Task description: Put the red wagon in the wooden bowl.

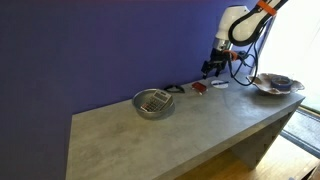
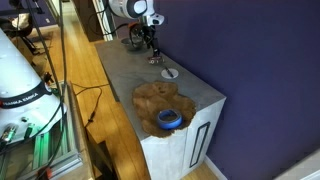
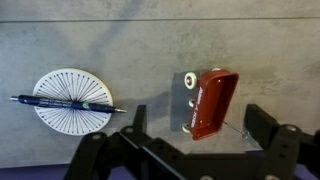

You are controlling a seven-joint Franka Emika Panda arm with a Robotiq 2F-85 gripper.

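Observation:
My gripper should go down onto the red wagon [image 3: 210,103], one finger beside the wagon's wheels, one inside the wagon's open tray.
The red wagon [image 3: 210,103] stands upright on the grey tabletop, its white wheels showing on the left in the wrist view. It also shows as a small red spot in an exterior view [image 1: 199,88]. My gripper [image 3: 198,128] is open and empty, just above the wagon, with its two black fingers either side of the wagon's near end. It hangs over the table in both exterior views [image 1: 212,68] [image 2: 150,45]. The wooden bowl [image 2: 150,98], wide with a wavy rim, stands at the table's end, apart from the gripper, and also shows in an exterior view [image 1: 275,84].
A white round flat disc [image 3: 72,100] with a dark pen [image 3: 60,103] across it lies beside the wagon. A grey metal bowl [image 1: 153,103] with gridded contents stands further along the table. A blue ring-shaped thing [image 2: 170,120] sits in the wooden bowl. A purple wall runs behind the table.

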